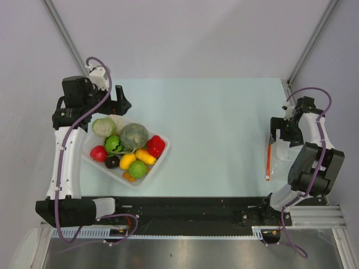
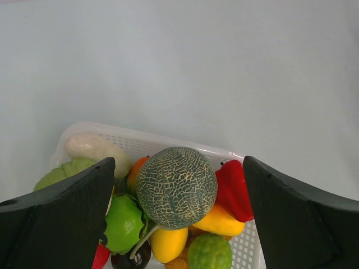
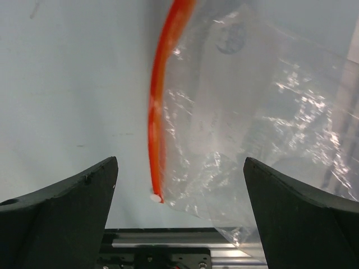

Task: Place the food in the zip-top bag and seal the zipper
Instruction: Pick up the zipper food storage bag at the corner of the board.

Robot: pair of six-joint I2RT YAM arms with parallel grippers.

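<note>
The bag is lying flat, and its opening runs along the orange-red zipper [image 1: 268, 161] [image 3: 160, 101]. My right gripper should next move down and to the left in the top view, onto the zipper.
The food lies in a white tray [image 1: 161, 158]: a mottled grey-green ball [image 1: 134, 135], a pale cabbage head [image 1: 103, 127] and a bright green fruit [image 1: 114, 144]. My left gripper [image 1: 120, 105] is open and empty, above the tray's far edge. In the left wrist view the ball [image 2: 176, 188] sits between its fingers [image 2: 67, 218]. The clear zip-top bag [image 1: 280, 152] lies flat at the table's right edge, its orange-red zipper [image 1: 268, 161] towards the centre. My right gripper [image 1: 279, 136] is open over it. The right wrist view shows the bag [image 3: 252, 112], zipper [image 3: 160, 101] and white end piece [image 3: 155, 197].
The tray also holds a red pepper [image 1: 155, 145], a yellow lemon [image 1: 128, 161], a yellow mango [image 1: 145, 156], a red fruit [image 1: 98, 152], a lime [image 1: 137, 168] and a dark fruit [image 1: 112, 162]. A black and metal rail [image 1: 196, 216] runs along the near edge.
</note>
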